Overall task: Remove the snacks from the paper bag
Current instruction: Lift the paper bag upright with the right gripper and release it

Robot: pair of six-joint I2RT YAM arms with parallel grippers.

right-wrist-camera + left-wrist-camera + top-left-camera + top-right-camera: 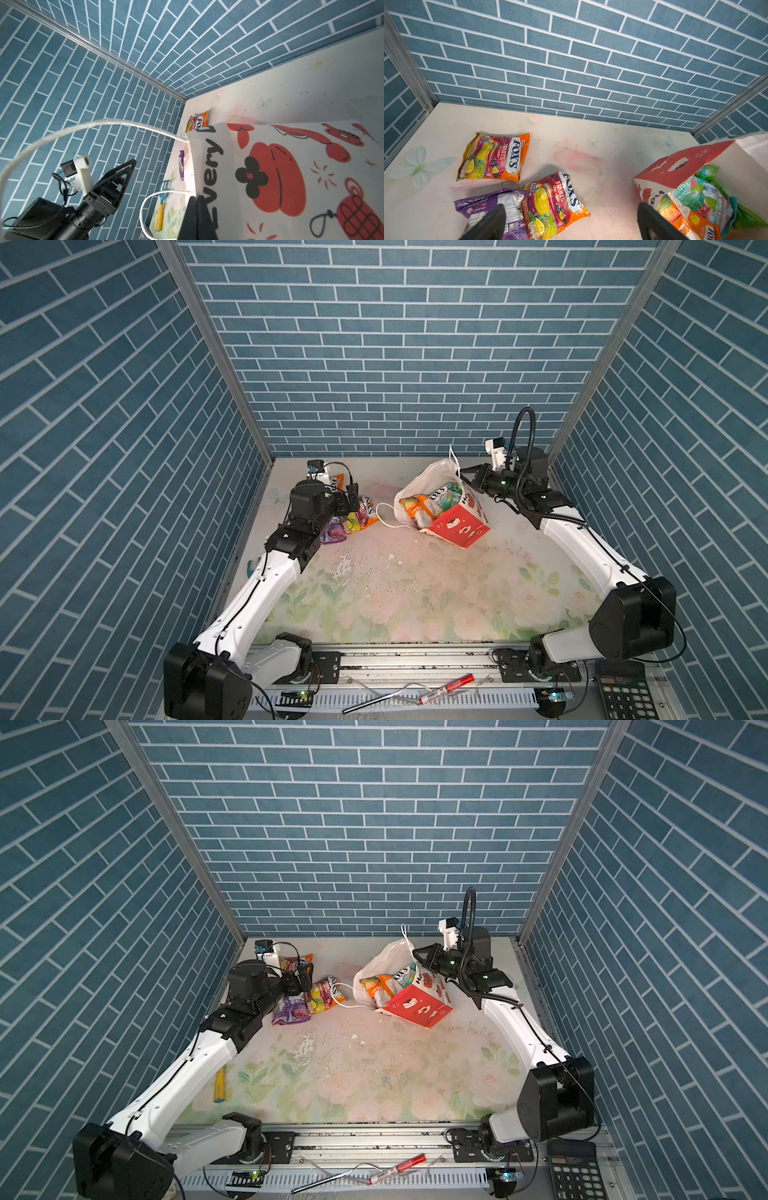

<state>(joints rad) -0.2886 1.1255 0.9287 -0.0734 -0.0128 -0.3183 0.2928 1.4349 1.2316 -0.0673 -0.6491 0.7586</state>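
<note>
The robot's right gripper will next pull the bag's white upper edge away from the left gripper, toward the nearer side, and let it go, because the bag is tipped over.
The paper bag [457, 526] [415, 1006] lies tipped at the back right, with its mouth toward the left arm. My right gripper [465, 475] [196, 199] is shut on the bag's white upper rim [291, 166]. Several snacks [428, 502] [695, 199] still fill the mouth: orange, teal and green packets. Out on the table lie an orange Fox's bag [494, 158], a second Fox's bag [554, 201] [368, 510] and a purple packet [492, 205] [291, 1013]. Above these, my left gripper [572, 207] [351, 497] stands open and holds nothing.
The blue brick walls close in behind and on both sides. A yellow-handled blue fork [220, 1085] [161, 207] lies by the left wall. A white cord handle [384, 514] trails from the bag. A red marker [446, 689] and a calculator [623, 689] sit on the front rail.
</note>
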